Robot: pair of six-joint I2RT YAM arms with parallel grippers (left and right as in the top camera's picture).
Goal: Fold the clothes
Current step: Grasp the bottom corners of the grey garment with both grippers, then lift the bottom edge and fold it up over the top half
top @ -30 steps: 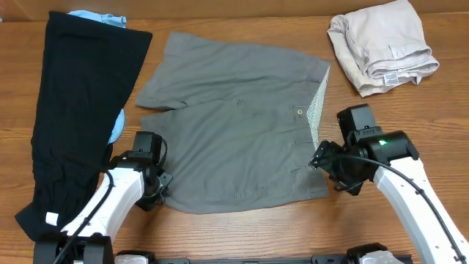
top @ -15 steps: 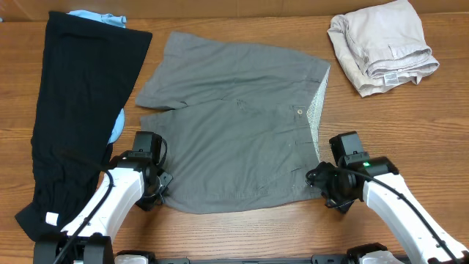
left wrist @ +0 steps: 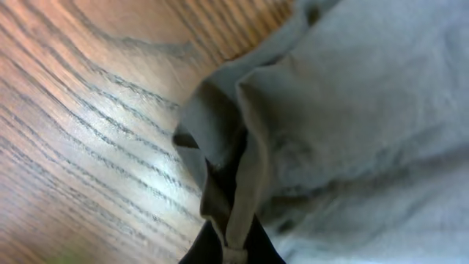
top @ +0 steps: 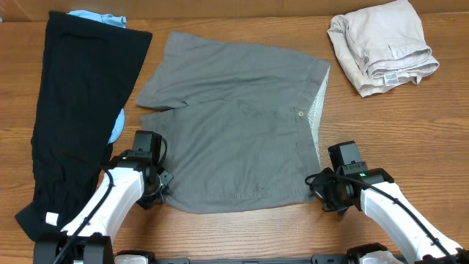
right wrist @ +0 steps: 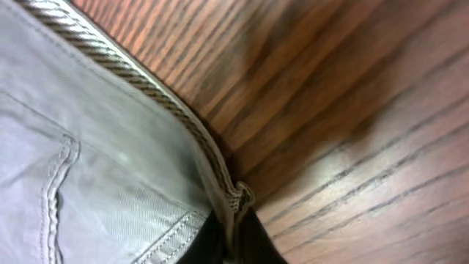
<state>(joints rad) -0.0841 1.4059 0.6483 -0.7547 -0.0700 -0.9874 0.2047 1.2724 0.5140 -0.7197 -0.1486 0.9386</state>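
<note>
My left gripper lifts the pinched hem outward to the shorts' far edge next. It then lowers the hem there and releases, to fold the spread cloth.
The grey shorts lie spread flat in the middle of the table, with a pale button near the whitish waistband lining on the right. My left gripper is at the near left corner, and in the left wrist view it is shut on a pinched fold of the grey hem. My right gripper is at the near right corner. The right wrist view has it shut on the waistband edge. A long black garment lies along the left side.
A folded beige garment sits at the far right. Light blue cloth peeks out from under the black garment. Bare wood runs along the right of the shorts and the near edge.
My right gripper moved nearer and left to the shorts' near right corner and shut on the waistband. The left gripper kept its hold on the hem.
</note>
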